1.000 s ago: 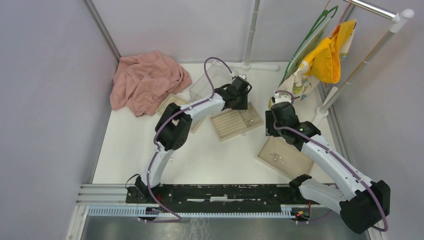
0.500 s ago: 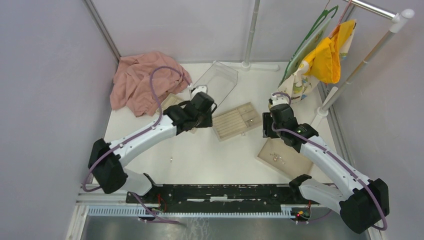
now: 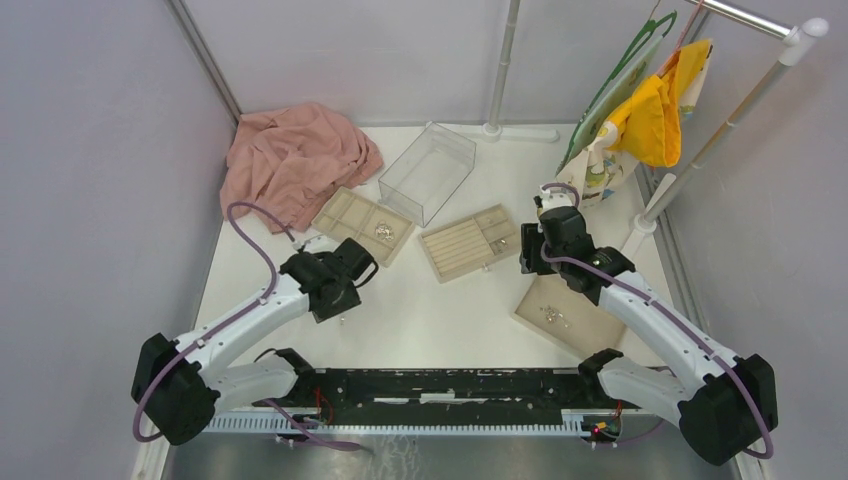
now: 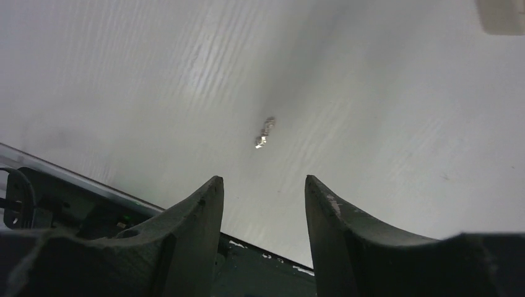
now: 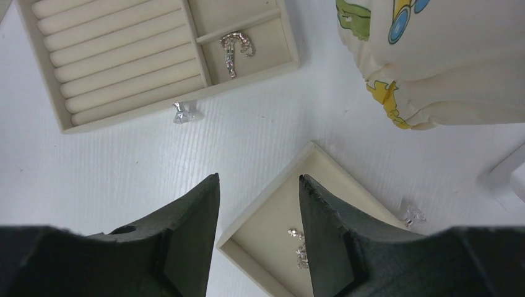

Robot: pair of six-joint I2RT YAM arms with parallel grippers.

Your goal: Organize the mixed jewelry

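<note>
The small silver jewelry piece [image 3: 342,320] [image 4: 265,132] is below my left gripper, in line between its open fingers in the wrist view. I will lower them around it and close.
A small silver jewelry piece [image 4: 265,132] lies loose on the white table just ahead of my left gripper [image 4: 263,179], which is open and empty, low over the near left [image 3: 335,300]. My right gripper [image 5: 259,177] is open and empty, hovering over the corner of a small beige tray [image 5: 266,229] that holds several silver bits [image 5: 300,250]. A silver chain [image 5: 234,46] rests in a compartment of the ring-roll tray [image 5: 117,55]. A clear knob [image 5: 184,113] sits at that tray's near edge. A clear knob is fixed to the side of the small tray.
A compartment tray [image 3: 350,213] with jewelry lies at the back left. Behind it are a clear plastic box [image 3: 428,172] and a pink cloth [image 3: 290,165]. Clothes [image 3: 640,110] hang from a rack at the right. A black rail [image 3: 450,385] runs along the near edge.
My left arm swung from the back centre by the clear box down to the near left of the table, and its jaws opened wider. The right arm barely moved.
</note>
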